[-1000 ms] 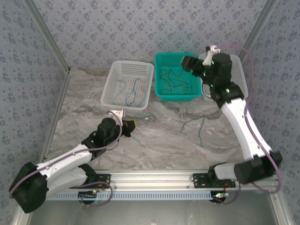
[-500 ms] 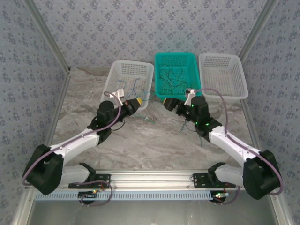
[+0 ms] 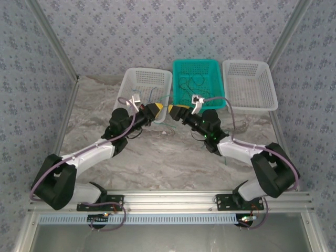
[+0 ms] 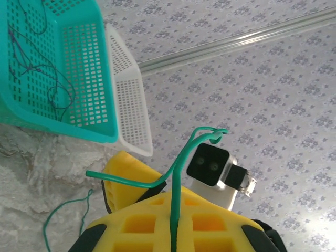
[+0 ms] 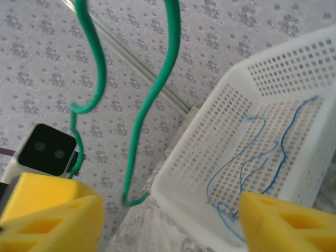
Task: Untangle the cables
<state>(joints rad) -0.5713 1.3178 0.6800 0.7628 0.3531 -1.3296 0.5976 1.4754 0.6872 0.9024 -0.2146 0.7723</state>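
Observation:
Next, my left gripper draws back, tipping down toward the blue-cable basket's near edge (image 3: 158, 121) below, and releases the green cable, since the right gripper faces it.
My left gripper (image 4: 176, 231) is shut on a green cable (image 4: 178, 168) that rises from between its yellow pads and curls at the top. In the top view it (image 3: 156, 111) hovers in front of the gap between the left white basket (image 3: 147, 70) and the teal basket (image 3: 195, 62). My right gripper (image 3: 176, 113) faces it closely, open, with the same green cable (image 5: 157, 89) dangling ahead of its spread fingers (image 5: 47, 215). Blue cables (image 5: 284, 137) lie in the left white basket. Dark cables (image 3: 194, 84) lie in the teal basket.
A second white basket (image 3: 247, 63) stands at the back right. Another green cable (image 4: 52, 218) lies on the marble table below the grippers. Patterned walls close in the back and sides, and a metal rail runs along the near edge.
The right arm swung from over the right white basket down and left to face the left gripper. The left arm rose toward the baskets with the green cable.

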